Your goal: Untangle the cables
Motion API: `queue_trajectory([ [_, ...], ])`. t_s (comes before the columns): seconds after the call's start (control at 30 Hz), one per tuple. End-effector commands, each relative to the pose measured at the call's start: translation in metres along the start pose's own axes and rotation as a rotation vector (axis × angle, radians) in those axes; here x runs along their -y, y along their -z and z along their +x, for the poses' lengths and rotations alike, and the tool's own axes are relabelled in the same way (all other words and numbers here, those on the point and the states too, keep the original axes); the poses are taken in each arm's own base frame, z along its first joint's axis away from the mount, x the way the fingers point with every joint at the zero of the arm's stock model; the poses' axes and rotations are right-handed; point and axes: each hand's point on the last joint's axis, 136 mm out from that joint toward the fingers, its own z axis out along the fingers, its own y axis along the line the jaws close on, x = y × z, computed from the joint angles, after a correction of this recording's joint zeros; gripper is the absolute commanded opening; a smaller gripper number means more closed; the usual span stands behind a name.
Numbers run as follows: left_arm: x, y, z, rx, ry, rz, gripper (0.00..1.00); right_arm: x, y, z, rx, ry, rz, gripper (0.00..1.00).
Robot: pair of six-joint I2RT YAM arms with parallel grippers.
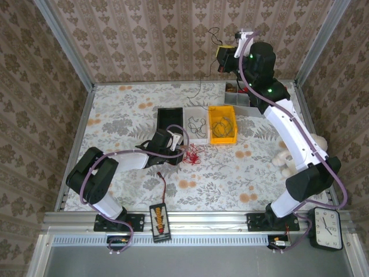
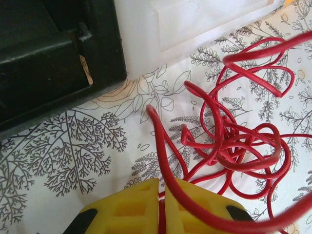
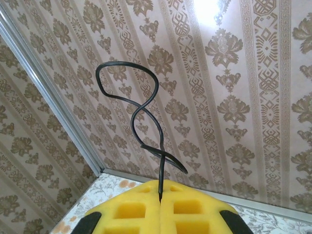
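Observation:
I need to take my right gripper back and down over the open top of the white bin [image 1: 196, 124] to release the cable, as similar dark wires are already inside.
A tangle of red cables [image 1: 194, 152] [image 2: 234, 141] lies on the flowered tablecloth just in front of the bins. My left gripper [image 1: 180, 143] [image 2: 162, 187] is low beside it, its yellow fingers shut on one red strand that runs between them. My right gripper [image 1: 226, 57] [image 3: 161, 187] is raised high at the back, near the wall, and is shut on a thin black cable [image 1: 211, 36] [image 3: 139, 112]. That cable curls in loops above the fingers, and one end hangs down toward the table.
A black bin [image 1: 172, 120] [image 2: 48, 63], a white bin [image 1: 197, 134] [image 2: 195, 24] and a yellow bin [image 1: 222, 137] stand in a row mid-table; the last two hold dark wires. An orange-black device [image 1: 159, 219] and a clock [image 1: 327, 228] sit at the near rail.

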Motion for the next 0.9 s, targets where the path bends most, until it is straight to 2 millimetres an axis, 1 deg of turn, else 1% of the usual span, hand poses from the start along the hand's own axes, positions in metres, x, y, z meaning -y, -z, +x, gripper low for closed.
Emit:
queue_trajectory([
  [0.0,-0.004,0.003,0.001,0.009,0.026,-0.017,0.1,0.005,-0.014,0.016,-0.033,-0.007,0.009,0.0],
  [0.1,-0.004,0.003,0.001,0.008,0.026,-0.019,0.1,0.009,-0.023,0.033,-0.067,-0.025,0.013,0.0],
  [0.2,-0.005,0.004,0.002,0.008,0.026,-0.022,0.1,0.014,-0.029,0.057,-0.117,-0.046,0.02,0.0],
  [0.3,-0.006,0.004,0.003,0.007,0.029,-0.027,0.1,0.019,-0.03,0.09,-0.183,-0.053,0.037,0.0],
  [0.47,-0.006,0.002,0.005,0.001,0.029,-0.025,0.1,0.036,-0.025,0.143,-0.283,-0.039,0.114,0.0],
  [0.53,-0.006,0.001,0.006,-0.004,0.031,-0.022,0.1,0.04,-0.024,0.163,-0.324,-0.007,0.148,0.0],
  [0.67,-0.005,-0.001,0.005,-0.012,0.03,-0.018,0.1,0.043,-0.022,0.201,-0.412,0.069,0.211,0.0],
  [0.8,-0.006,-0.001,0.006,-0.016,0.031,-0.02,0.1,0.042,-0.024,0.238,-0.51,0.053,0.194,0.0],
  [0.87,-0.006,-0.001,0.006,-0.014,0.03,-0.021,0.1,0.042,-0.025,0.259,-0.568,0.033,0.187,0.0],
])
